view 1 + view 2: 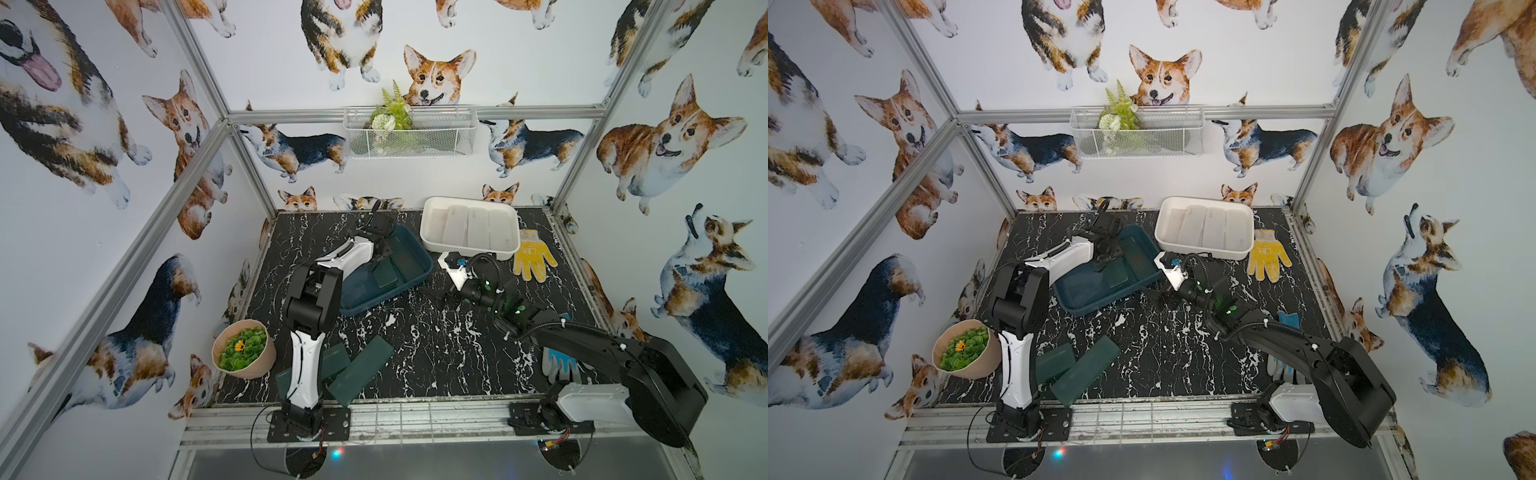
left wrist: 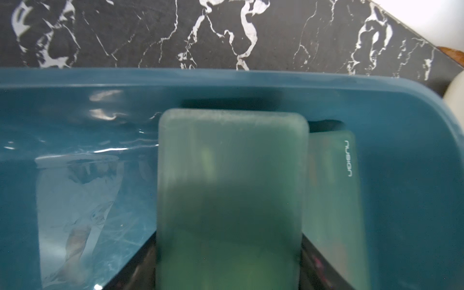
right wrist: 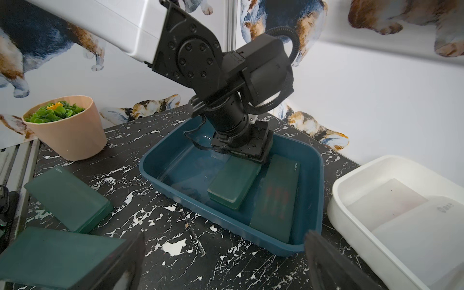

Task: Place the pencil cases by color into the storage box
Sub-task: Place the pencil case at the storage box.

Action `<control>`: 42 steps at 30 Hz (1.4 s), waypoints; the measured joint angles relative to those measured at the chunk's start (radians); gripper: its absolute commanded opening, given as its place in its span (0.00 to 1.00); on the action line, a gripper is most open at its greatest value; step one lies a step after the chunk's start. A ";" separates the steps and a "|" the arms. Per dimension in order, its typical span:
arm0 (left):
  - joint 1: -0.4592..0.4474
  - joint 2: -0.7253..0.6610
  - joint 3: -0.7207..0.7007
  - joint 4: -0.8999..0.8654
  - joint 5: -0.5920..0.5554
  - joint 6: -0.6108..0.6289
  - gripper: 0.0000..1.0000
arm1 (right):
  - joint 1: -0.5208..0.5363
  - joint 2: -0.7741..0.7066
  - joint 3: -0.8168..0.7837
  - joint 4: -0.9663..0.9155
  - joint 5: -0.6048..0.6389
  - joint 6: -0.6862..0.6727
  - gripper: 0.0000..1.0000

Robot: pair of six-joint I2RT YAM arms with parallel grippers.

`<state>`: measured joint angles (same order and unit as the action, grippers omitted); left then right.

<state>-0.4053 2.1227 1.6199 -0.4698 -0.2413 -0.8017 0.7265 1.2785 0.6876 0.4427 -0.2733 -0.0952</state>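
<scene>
My left gripper should next move down to the bottom of the storage box beside the flat green pencil case and release the held one there, since the flat pencil case matches its color.
My left gripper reaches down into the dark blue storage box and is shut on one end of a dark green pencil case, which fills the left wrist view. A second green pencil case lies flat beside it in the box. Two more green pencil cases lie overlapping at the table's front left. Several frosted white pencil cases sit side by side in the white storage box. My right gripper hovers open and empty over the table, just to the right of the blue box.
A beige pot of green plants stands at the front left. A yellow glove lies right of the white box, and a blue-grey glove lies under my right arm. A wire basket hangs on the back wall.
</scene>
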 measured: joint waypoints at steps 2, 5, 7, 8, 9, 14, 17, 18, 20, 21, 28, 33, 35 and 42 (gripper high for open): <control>0.000 0.018 0.010 -0.007 0.001 -0.006 0.67 | 0.000 0.008 0.002 -0.006 -0.013 -0.009 0.99; 0.000 0.037 0.026 -0.024 0.001 -0.014 0.68 | 0.000 0.026 0.013 -0.009 -0.023 -0.013 0.99; 0.000 0.049 0.039 -0.034 0.000 -0.015 0.69 | 0.000 0.039 0.020 -0.016 -0.029 -0.016 0.99; 0.000 0.056 0.046 -0.039 0.000 -0.017 0.70 | 0.000 0.047 0.024 -0.018 -0.031 -0.018 0.99; 0.000 0.061 0.050 -0.042 0.000 -0.018 0.70 | 0.000 0.054 0.026 -0.022 -0.034 -0.020 0.99; 0.000 0.084 0.068 -0.054 0.000 -0.029 0.71 | 0.002 0.088 0.038 -0.039 -0.042 -0.031 0.99; 0.000 0.098 0.080 -0.053 0.000 -0.043 0.72 | 0.002 0.105 0.044 -0.046 -0.042 -0.033 0.99; 0.000 0.103 0.085 -0.053 0.000 -0.047 0.73 | 0.002 0.110 0.045 -0.050 -0.042 -0.033 0.99; 0.000 0.111 0.094 -0.050 0.000 -0.060 0.75 | 0.003 0.116 0.047 -0.052 -0.042 -0.033 0.99; 0.000 0.114 0.096 -0.047 0.000 -0.067 0.76 | 0.003 0.118 0.047 -0.052 -0.042 -0.033 0.99; -0.003 0.119 0.086 0.003 0.014 -0.104 0.91 | 0.005 0.130 0.052 -0.054 -0.042 -0.035 0.99; -0.013 0.089 0.067 0.016 0.050 -0.111 0.95 | 0.005 0.138 0.052 -0.055 -0.041 -0.035 1.00; -0.020 0.069 0.055 0.021 0.081 -0.109 0.97 | 0.005 0.138 0.052 -0.054 -0.041 -0.035 1.00; -0.024 -0.096 -0.061 0.097 0.135 -0.036 0.98 | 0.005 0.125 0.051 -0.053 -0.039 -0.035 1.00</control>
<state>-0.4294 2.0266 1.5589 -0.3733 -0.1059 -0.8375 0.7311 1.4033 0.7387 0.3893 -0.3126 -0.1299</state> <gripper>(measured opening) 0.983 0.998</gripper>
